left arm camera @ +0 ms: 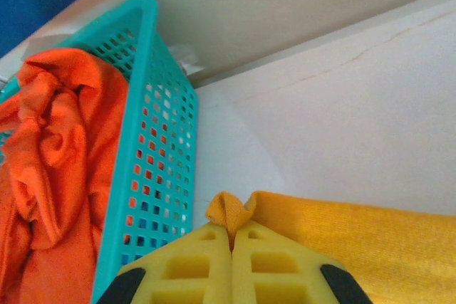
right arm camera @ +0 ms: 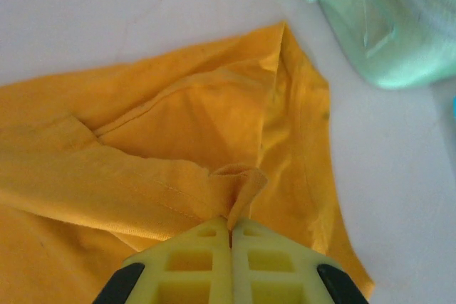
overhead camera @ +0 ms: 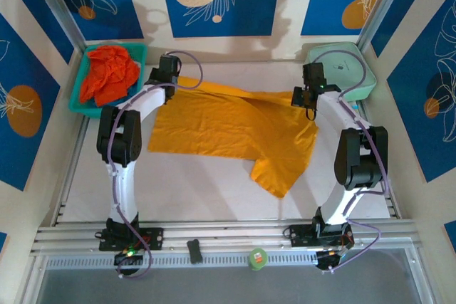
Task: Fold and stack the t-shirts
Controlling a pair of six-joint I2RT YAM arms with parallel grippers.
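The pinched corner in my left gripper should go back onto the shirt's flat body [overhead camera: 185, 102] next, away from the basket [overhead camera: 142, 51], and I should let go of it there, since that lies back toward my base.
A yellow-orange t-shirt [overhead camera: 228, 133] lies spread across the middle of the white table, one sleeve pointing toward the near edge. My left gripper [overhead camera: 171, 80] is shut on the shirt's far left corner, and a small fold of cloth [left arm camera: 229, 210] pokes out between its yellow fingers [left arm camera: 192, 265]. My right gripper [overhead camera: 305, 97] is shut on the shirt's far right edge, pinching a bunched fold [right arm camera: 242, 183] between its fingers [right arm camera: 267, 265]. A red-orange t-shirt [overhead camera: 108, 74] lies crumpled in the teal basket [overhead camera: 142, 51] at the far left.
A mint-green zipped case [overhead camera: 345, 69] sits at the far right corner, close to my right gripper. The basket's perforated wall [left arm camera: 160, 169] stands just left of my left gripper. A green tape roll [overhead camera: 257, 258] and a small black piece [overhead camera: 194, 250] rest on the front rail.
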